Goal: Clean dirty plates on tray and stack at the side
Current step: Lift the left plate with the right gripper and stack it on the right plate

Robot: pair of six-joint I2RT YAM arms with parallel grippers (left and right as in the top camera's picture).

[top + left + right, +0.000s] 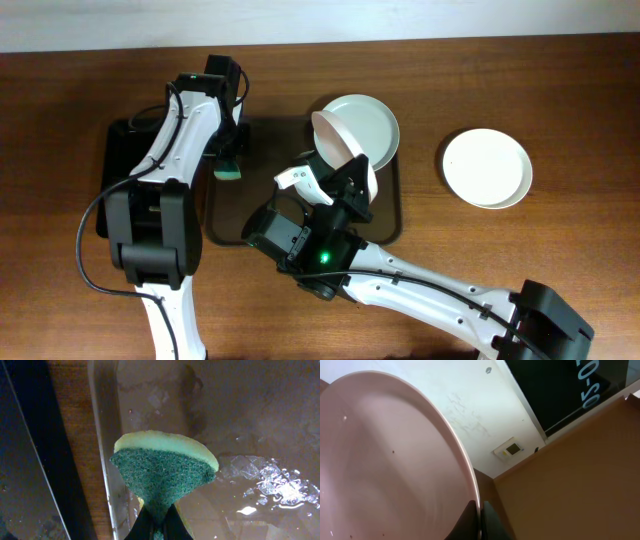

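Note:
Next, my right gripper swings right in the overhead view over the third plate [487, 168] below, levels my tilted plate and lowers it to release.
My right gripper [362, 180] is shut on the rim of a pink plate [340, 145] and holds it tilted on edge above the brown tray [392, 225]. In the right wrist view the plate [385, 465] fills the left side, its rim pinched between my fingers [481, 515]. A second plate [372, 122] lies flat at the tray's back right. A third plate [487, 167] lies on the table to the right of the tray. My left gripper [229, 152] is shut on a green and yellow sponge [162, 470] over the tray's left rim [107, 450].
A black tray [122, 160] lies left of the brown tray, under the left arm. The brown tray's floor is wet in the left wrist view [260, 485]. Bare wooden table [560, 260] lies to the right and front.

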